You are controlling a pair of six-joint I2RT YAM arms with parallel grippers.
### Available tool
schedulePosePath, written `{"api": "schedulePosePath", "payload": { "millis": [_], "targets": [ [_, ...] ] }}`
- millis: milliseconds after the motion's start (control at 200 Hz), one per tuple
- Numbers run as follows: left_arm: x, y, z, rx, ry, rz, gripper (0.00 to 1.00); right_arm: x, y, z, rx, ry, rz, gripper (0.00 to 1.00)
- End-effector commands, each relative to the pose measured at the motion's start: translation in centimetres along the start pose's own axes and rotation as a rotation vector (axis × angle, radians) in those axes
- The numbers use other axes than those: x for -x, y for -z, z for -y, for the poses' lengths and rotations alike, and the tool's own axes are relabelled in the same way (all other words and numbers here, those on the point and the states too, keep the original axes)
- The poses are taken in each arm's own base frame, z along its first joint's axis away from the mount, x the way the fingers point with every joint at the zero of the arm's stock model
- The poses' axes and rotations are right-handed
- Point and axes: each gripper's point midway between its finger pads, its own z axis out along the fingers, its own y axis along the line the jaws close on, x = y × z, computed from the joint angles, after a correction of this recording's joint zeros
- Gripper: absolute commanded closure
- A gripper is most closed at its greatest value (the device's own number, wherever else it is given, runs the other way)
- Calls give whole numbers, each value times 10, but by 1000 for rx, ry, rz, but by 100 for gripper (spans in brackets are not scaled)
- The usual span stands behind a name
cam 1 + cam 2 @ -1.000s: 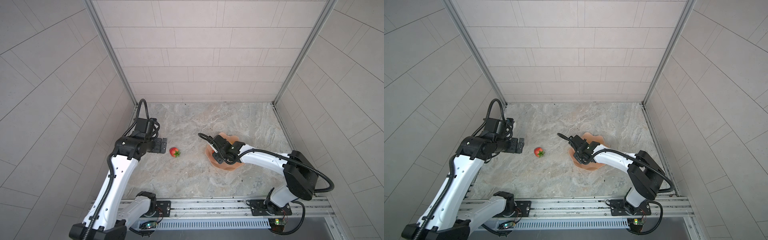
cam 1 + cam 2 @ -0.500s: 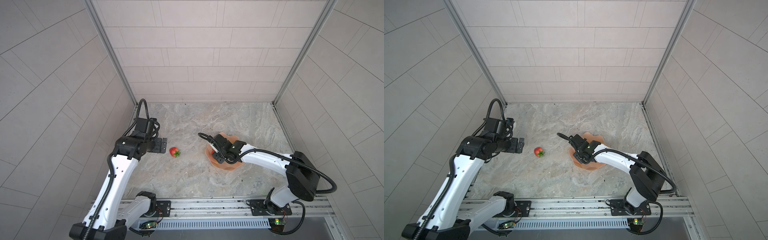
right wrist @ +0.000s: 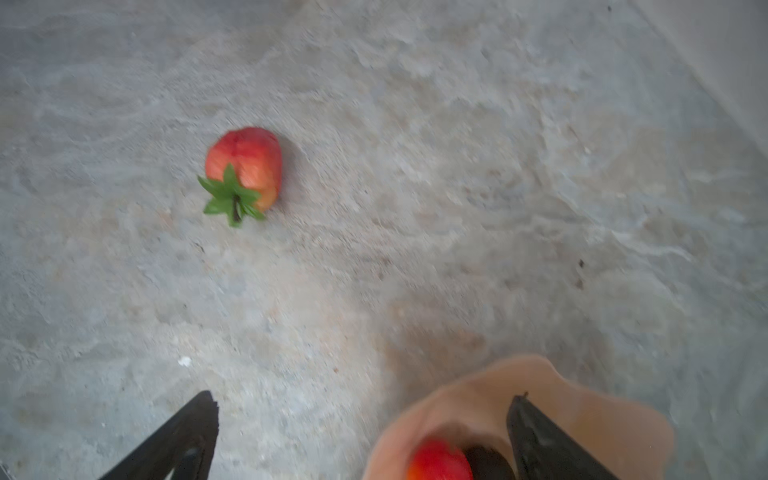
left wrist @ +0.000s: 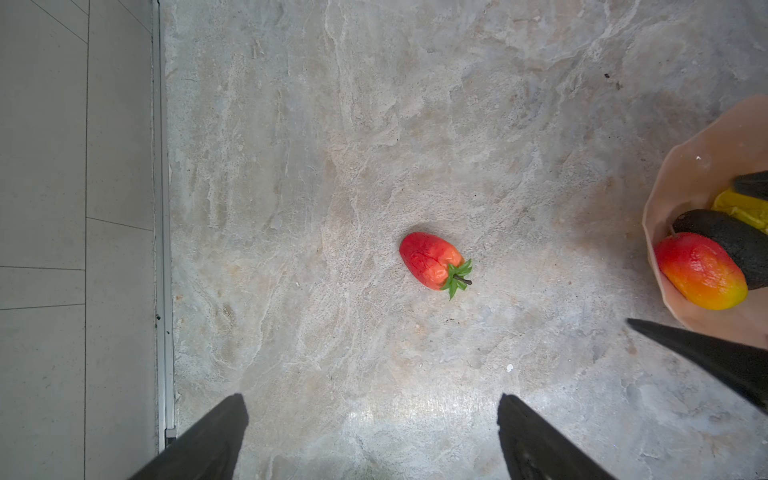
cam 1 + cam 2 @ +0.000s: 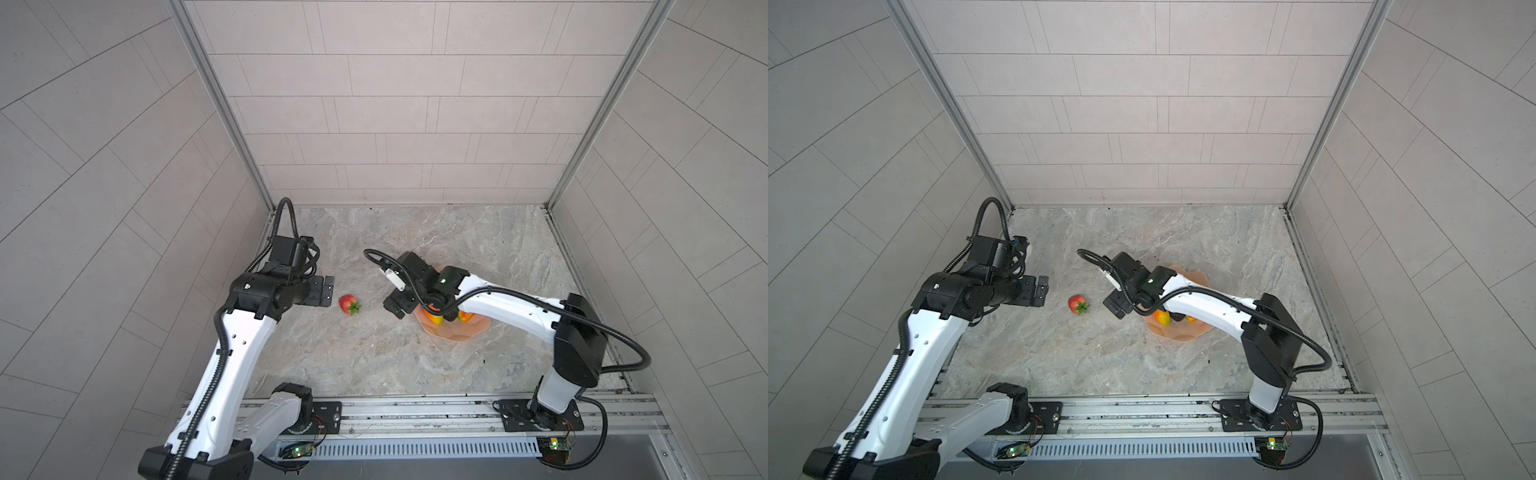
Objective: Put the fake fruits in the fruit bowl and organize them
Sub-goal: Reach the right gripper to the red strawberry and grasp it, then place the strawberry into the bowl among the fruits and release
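Note:
The right gripper will move off the bowl [image 5: 457, 334] and go down around the strawberry's red body [image 5: 346, 302], since that is below it, over toward the left gripper.
A red strawberry [image 5: 349, 304] [image 5: 1077, 304] [image 4: 432, 261] [image 3: 245, 166] with green leaves lies on the marble floor between my two grippers. The peach-pink fruit bowl [image 5: 457, 334] [image 5: 1177, 332] [image 4: 698, 166] [image 3: 582, 399] holds a red-orange mango [image 5: 435, 318] [image 5: 1161, 317] [image 4: 700, 270] [image 3: 440, 461], a black avocado [image 4: 727, 241] and a yellow fruit [image 4: 744, 208]. The mango [image 5: 465, 318] peeks out under the right arm. My right gripper [image 5: 401, 301] [image 5: 1119, 305] [image 3: 361, 415] is open and empty over the bowl's left rim. My left gripper [image 5: 330, 292] [image 5: 1043, 291] [image 4: 372, 405] hangs open and empty left of the strawberry.
Tiled walls close in the marble floor on three sides, with a metal rail [image 4: 162, 249] along the left wall's foot. The arms' base rail [image 5: 415, 409] runs along the front edge. The right forearm [image 5: 507, 309] passes over the bowl.
My right gripper has opened wide and shifted left from above the bowl's middle to its left rim. The left arm and the strawberry have not moved.

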Motion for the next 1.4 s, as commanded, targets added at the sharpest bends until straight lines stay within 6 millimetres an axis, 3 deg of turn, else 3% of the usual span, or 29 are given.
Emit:
{"api": "schedulePosePath", "payload": {
  "millis": [0,175,315,500,671,766,826,1031,1276,1396],
  "targets": [
    [2,11,-2,4,0,16,0,22,-32,-33,102,22,3,0],
    [2,18,-4,13,-1,24,0,58,-74,-59,166,-6,17,0],
    [3,19,-4,14,-2,27,0,68,-103,-70,194,-66,13,4],
    [1,16,-4,12,-4,16,0,59,-136,-80,205,-117,-31,24],
    [1,14,-4,13,-2,17,0,46,-149,-84,208,-133,-67,29],
    [0,12,-2,5,-3,15,0,43,-152,-85,208,-135,-75,47],
    [-1,11,-2,5,-2,9,0,43,-151,-86,209,-134,-76,57],
    [0,14,-4,12,-2,17,0,50,-132,-81,200,-113,-69,76],
    [-2,13,-4,11,-3,13,0,63,-62,-51,127,-47,-1,80],
    [-1,12,-2,5,1,17,0,50,-26,-23,62,-38,15,80]
  ]
}}
